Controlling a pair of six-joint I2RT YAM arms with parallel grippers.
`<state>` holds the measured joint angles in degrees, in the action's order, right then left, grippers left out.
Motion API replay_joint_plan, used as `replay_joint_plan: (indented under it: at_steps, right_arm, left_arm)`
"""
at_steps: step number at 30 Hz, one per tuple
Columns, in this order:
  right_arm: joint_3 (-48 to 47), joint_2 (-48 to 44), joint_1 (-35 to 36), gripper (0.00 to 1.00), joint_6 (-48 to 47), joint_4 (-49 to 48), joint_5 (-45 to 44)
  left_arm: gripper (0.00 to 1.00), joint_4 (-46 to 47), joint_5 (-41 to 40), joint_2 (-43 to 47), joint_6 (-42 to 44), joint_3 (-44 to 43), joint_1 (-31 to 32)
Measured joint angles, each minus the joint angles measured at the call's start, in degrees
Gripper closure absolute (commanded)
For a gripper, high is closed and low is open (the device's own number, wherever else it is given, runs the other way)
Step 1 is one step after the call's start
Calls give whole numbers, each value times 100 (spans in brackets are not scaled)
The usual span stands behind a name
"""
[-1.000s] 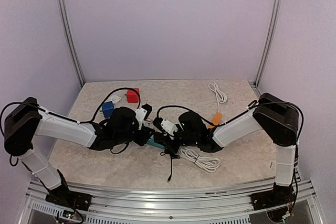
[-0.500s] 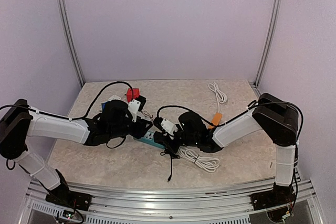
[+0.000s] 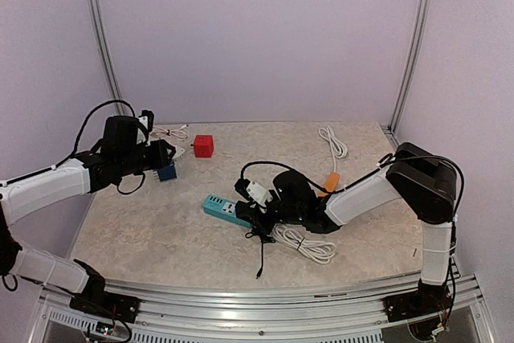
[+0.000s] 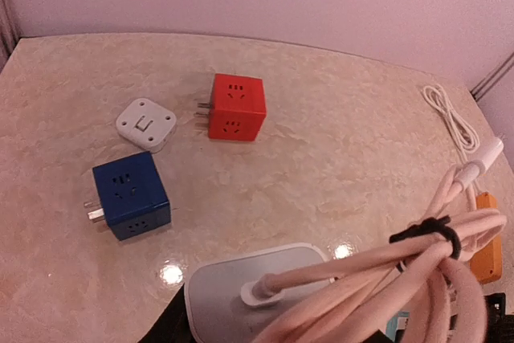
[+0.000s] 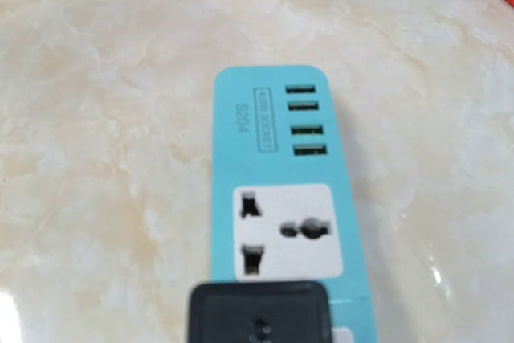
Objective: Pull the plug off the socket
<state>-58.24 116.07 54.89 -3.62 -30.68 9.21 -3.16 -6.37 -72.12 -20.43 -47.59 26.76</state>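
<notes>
The tabletop by the blue cube adapter is bare, so my left gripper will next move down and to the left in the top view and let go of the plug there.
The teal power strip [image 3: 224,210] lies mid-table, and its white socket [image 5: 285,230] stands empty. My left gripper [image 3: 160,153] is raised at the far left, shut on the white plug [image 4: 257,287]. The plug's bundled white cable [image 4: 418,267] hangs from it, well clear of the strip. One black finger [image 4: 167,324] shows beside the plug. My right gripper [image 3: 259,213] is at the strip's near end. In the right wrist view it shows as a single black block [image 5: 261,311] resting on top of the strip [image 5: 277,158], with its jaws together.
A red cube adapter [image 3: 204,146], a blue cube adapter [image 3: 166,171] and a small white adapter [image 4: 145,124] sit at the back left. A coiled white cable [image 3: 307,245], an orange object [image 3: 331,181] and another white cable [image 3: 333,142] lie to the right.
My left gripper has pulled the white plug out of the teal strip and carried it up and back to the far left. The right gripper stayed on the strip.
</notes>
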Motion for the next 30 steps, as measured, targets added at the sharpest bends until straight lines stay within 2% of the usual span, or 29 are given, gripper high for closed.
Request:
replay_joint_plan:
  at_steps: [6,10,17,27,30]
  right_arm:
    - [-31,-4,0,85,28,59,7]
    - [-76,-4,0,85,33,136,24]
    - [-98,-4,0,85,55,177,42]
    - [-98,-4,-24,85,122,177,70]
    - [-98,-4,-33,85,153,177,87]
  left_arm:
    - [87,-914,199,365,-590,46,-1384]
    - [89,-1141,365,413,-868,337,-1851]
    - [80,-1484,492,-37,-1423,564,-2247]
    - [78,-1585,662,-1193,-1692,553,-2400]
    - [68,-1523,745,-1388,-1733,450,-2444]
